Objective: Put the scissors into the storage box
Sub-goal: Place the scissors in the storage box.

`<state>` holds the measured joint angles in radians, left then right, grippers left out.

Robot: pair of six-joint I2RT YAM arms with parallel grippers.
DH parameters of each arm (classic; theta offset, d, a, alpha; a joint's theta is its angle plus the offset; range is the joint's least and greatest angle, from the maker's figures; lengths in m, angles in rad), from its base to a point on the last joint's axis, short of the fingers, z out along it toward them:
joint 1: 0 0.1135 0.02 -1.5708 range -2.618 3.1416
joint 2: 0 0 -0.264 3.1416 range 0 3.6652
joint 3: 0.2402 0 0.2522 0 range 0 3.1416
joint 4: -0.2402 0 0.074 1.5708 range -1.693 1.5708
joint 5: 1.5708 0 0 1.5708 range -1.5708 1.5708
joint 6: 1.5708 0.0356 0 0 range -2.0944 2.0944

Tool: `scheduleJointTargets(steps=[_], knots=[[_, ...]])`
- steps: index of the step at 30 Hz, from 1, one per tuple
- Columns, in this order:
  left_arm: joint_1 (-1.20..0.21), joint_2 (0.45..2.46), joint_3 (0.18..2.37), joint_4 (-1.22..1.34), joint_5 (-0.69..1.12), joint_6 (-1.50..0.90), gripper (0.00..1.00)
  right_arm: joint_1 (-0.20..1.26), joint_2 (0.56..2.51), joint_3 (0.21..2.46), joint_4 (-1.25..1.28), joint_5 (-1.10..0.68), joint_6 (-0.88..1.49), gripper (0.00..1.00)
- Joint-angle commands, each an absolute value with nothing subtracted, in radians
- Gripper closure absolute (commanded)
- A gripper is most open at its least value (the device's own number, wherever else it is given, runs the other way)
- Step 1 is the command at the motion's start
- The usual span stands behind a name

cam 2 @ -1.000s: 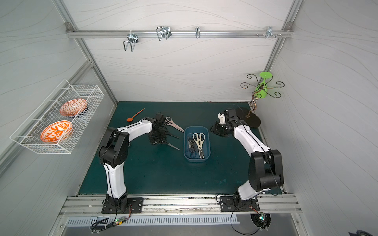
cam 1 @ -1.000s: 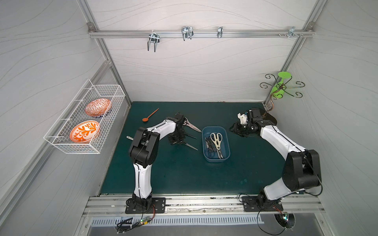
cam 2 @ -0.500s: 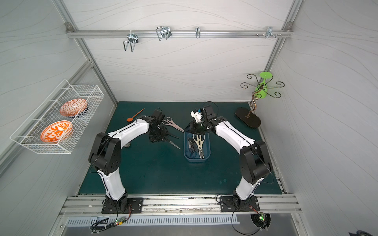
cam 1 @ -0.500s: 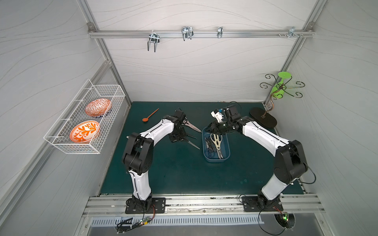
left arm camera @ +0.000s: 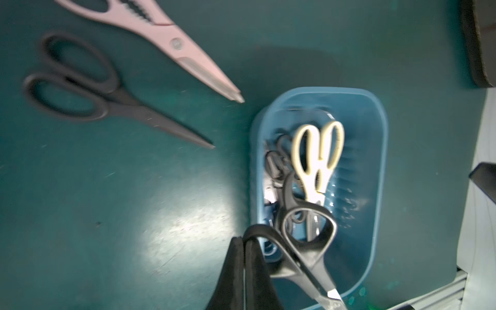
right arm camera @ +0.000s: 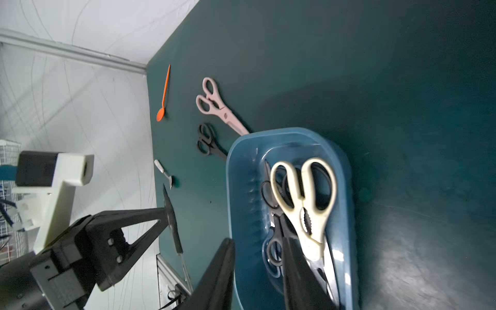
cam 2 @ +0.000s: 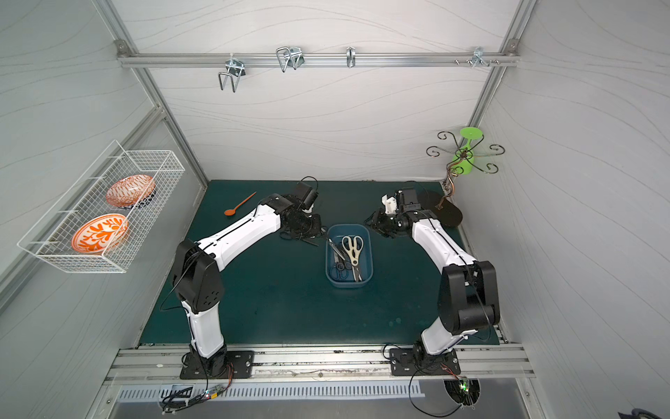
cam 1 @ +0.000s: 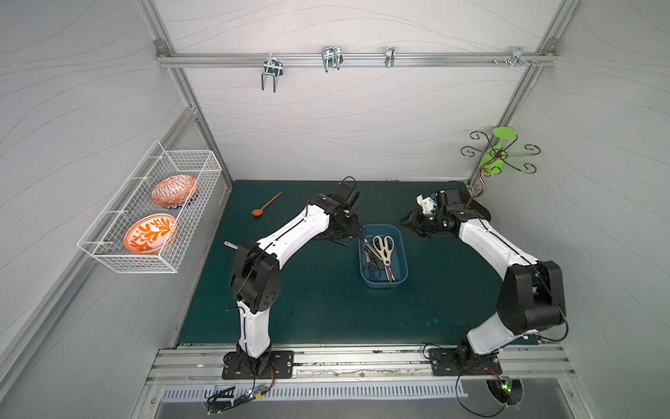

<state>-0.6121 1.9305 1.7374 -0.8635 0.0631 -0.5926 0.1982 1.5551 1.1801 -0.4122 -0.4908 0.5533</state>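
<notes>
The black scissors (left arm camera: pixel 308 241) are only partly past the box's rim, so my left gripper needs to move over the black-handled pairs in the box (left arm camera: pixel 279 166), go down and let go of the black scissors' loop.
The blue storage box (cam 1: pixel 403 254) (cam 2: pixel 370 254) sits mid-mat and holds cream-handled scissors (cam 1: pixel 384 248) (right arm camera: pixel 303 198) with several black-handled pairs (cam 1: pixel 373 263). My left gripper (left arm camera: pixel 243 241) (cam 1: pixel 344 232) is shut on the handle loop of black scissors (left arm camera: pixel 308 241), which hang over the box's rim (left arm camera: pixel 375 161). Pink-handled scissors (left arm camera: pixel 171 45) (right arm camera: pixel 217 107) and another black pair (left arm camera: pixel 94 94) (right arm camera: pixel 208 142) lie on the mat left of the box. My right gripper (right arm camera: pixel 259 240) (cam 1: pixel 413 221) is open and holds nothing, behind and right of the box.
An orange spoon (cam 1: pixel 266 205) lies at the back left, and a small pale-handled tool (cam 1: pixel 231 245) near the left edge. A white wire basket (cam 1: pixel 145 261) with two bowls hangs on the left wall. A hook stand's dark base (cam 1: pixel 480 214) fills the back right corner.
My right arm, over the box's far end half a second ago, has drawn back to the back right. My left gripper has shifted right towards the box with the black scissors.
</notes>
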Motion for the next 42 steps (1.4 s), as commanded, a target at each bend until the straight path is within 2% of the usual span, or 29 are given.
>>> scheduleJointTargets(steps=[1, 5, 17, 30, 33, 36, 42], knots=[[-0.643, 2.018, 1.829, -0.912, 0.033, -0.536, 1.00, 0.154, 1.490, 1.142, -0.429, -0.456, 0.560, 0.66], [-0.682, 2.089, 1.915, -0.920, 0.018, -0.493, 1.00, 0.091, 1.454, 1.086, -0.395, -0.472, 0.592, 0.66], [-0.790, 2.231, 2.029, -0.978, -0.053, -0.412, 1.00, 0.083, 1.465, 1.082, -0.390, -0.492, 0.584, 0.65], [-0.801, 2.329, 2.098, -1.015, -0.111, -0.380, 0.99, 0.083, 1.465, 1.077, -0.390, -0.502, 0.581, 0.65], [-0.798, 2.329, 2.097, -1.016, -0.119, -0.383, 0.87, 0.083, 1.460, 1.077, -0.393, -0.497, 0.581, 0.66], [-0.795, 2.324, 2.098, -1.014, -0.125, -0.390, 0.69, 0.083, 1.457, 1.078, -0.393, -0.496, 0.581, 0.66], [-0.749, 2.276, 2.099, -1.022, -0.074, -0.436, 0.61, 0.083, 1.453, 1.080, -0.399, -0.493, 0.581, 0.65]])
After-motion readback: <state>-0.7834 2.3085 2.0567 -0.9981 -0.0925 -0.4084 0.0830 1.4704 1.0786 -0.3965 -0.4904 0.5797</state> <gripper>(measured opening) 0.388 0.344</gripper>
